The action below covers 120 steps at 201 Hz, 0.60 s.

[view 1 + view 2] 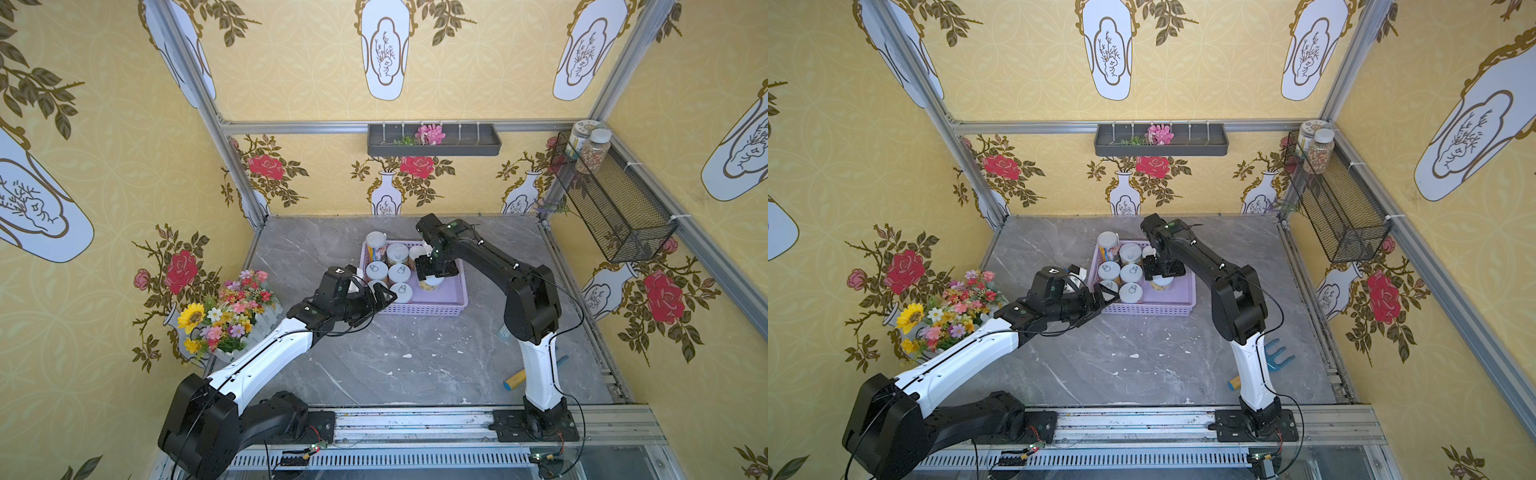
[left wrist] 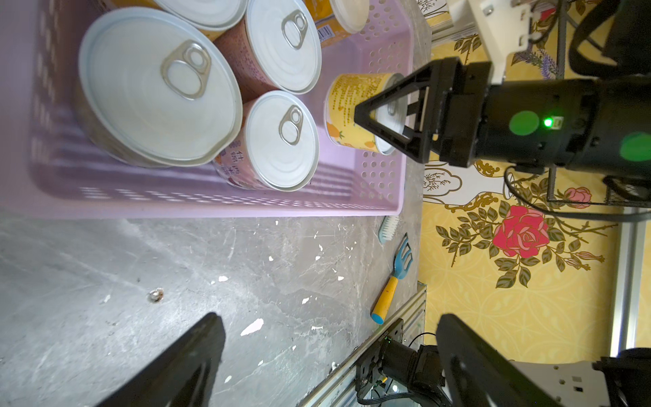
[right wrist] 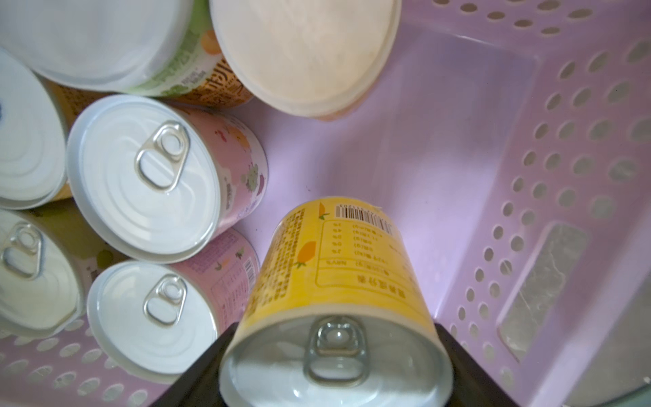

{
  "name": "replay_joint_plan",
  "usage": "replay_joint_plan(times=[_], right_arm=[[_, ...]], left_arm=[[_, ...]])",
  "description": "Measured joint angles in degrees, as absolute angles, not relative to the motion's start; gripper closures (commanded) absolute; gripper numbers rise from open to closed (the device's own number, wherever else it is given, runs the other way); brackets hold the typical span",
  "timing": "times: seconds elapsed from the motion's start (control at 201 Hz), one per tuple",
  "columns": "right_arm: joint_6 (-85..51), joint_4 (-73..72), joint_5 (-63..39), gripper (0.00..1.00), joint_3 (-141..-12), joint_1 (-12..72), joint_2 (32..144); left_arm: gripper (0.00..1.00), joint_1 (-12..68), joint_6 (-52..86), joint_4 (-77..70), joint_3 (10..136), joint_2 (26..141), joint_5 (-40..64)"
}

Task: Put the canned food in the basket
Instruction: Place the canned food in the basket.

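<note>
My right gripper holds the yellow-labelled can (image 1: 430,283). Next it should go down and over toward the pull-ring tins and let go of the can on the empty part of the basket's bottom beside them.
The lavender basket (image 1: 419,309) (image 1: 1150,309) sits mid-table and holds several cans standing upright, among them a taller blue-yellow one (image 1: 376,245) and pull-ring tins (image 1: 399,272) (image 2: 158,91). My right gripper (image 1: 434,274) (image 3: 334,370) is shut on a yellow-labelled can (image 1: 430,283) (image 2: 348,105) (image 3: 338,267), inside the basket's bare right part. Whether the can's base touches the floor cannot be told. My left gripper (image 1: 384,297) (image 2: 327,338) stands open and empty at the basket's near left corner, beside the nearest tin (image 1: 402,291).
A flower pot (image 1: 232,316) stands at the table's left edge. A blue rake with a yellow handle (image 1: 1277,355) and a brush (image 2: 387,229) lie near the right arm's base. A black wire basket (image 1: 611,199) with jars and a dark grey tray (image 1: 434,139) hang on the walls.
</note>
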State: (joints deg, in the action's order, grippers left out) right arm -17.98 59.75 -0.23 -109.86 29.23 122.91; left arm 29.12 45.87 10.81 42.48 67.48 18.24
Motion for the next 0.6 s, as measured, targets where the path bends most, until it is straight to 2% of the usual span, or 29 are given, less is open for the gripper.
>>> replay_joint_plan(times=[0.249, 0.597], right_arm=[[-17.78, 57.95, -1.72, 0.29, -112.86, 28.86, 127.13], [-17.76, 56.71, -3.38, 0.29, -113.84, 28.88, 129.01]], left_arm=[[0.00, 27.53, 45.63, 10.72, 42.39, 67.31, 19.31], [0.00, 20.40, 46.00, 8.69, 43.24, 69.41, 21.82]])
